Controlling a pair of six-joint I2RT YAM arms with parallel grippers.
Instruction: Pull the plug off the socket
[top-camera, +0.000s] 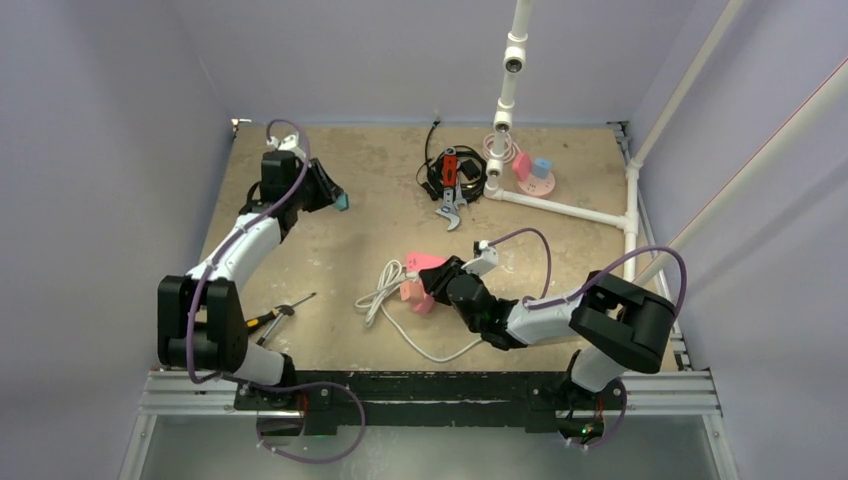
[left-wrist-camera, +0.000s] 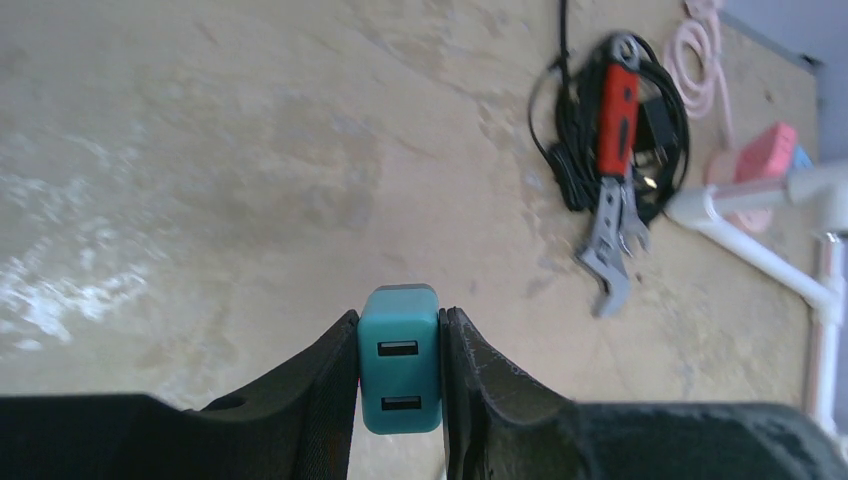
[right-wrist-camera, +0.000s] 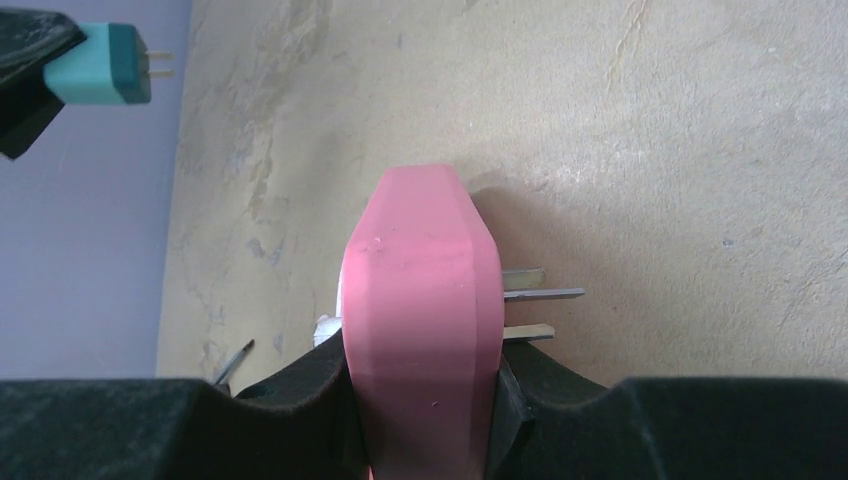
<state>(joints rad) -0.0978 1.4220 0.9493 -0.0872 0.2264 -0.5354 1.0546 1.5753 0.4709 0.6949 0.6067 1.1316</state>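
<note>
I will next lower the teal USB charger cube in my left gripper left in the top view onto open table (top-camera: 317, 217) (left-wrist-camera: 290, 265) and open, as its prongs are bare.
The socket is a flat pink disc (top-camera: 541, 186) at the back right, behind the white pipe. The light-blue plug (top-camera: 541, 166) stands on it beside a pink block (top-camera: 521, 165). Both grippers are far from them. My left gripper (top-camera: 338, 200) is at the back left, shut on a teal USB charger cube (left-wrist-camera: 400, 360), held above the table; the cube also shows in the right wrist view (right-wrist-camera: 100, 65), prongs bare. My right gripper (top-camera: 432, 280) is at the table's middle, shut on a larger pink blocky adapter (right-wrist-camera: 422, 300) with its metal prongs showing.
A red-handled wrench (top-camera: 450, 195) lies on a coil of black cable (top-camera: 440, 165) at back centre. A white pipe frame (top-camera: 560, 205) crosses in front of the disc. A white cord (top-camera: 385, 300) trails by my right gripper. A screwdriver (top-camera: 275, 318) lies front left.
</note>
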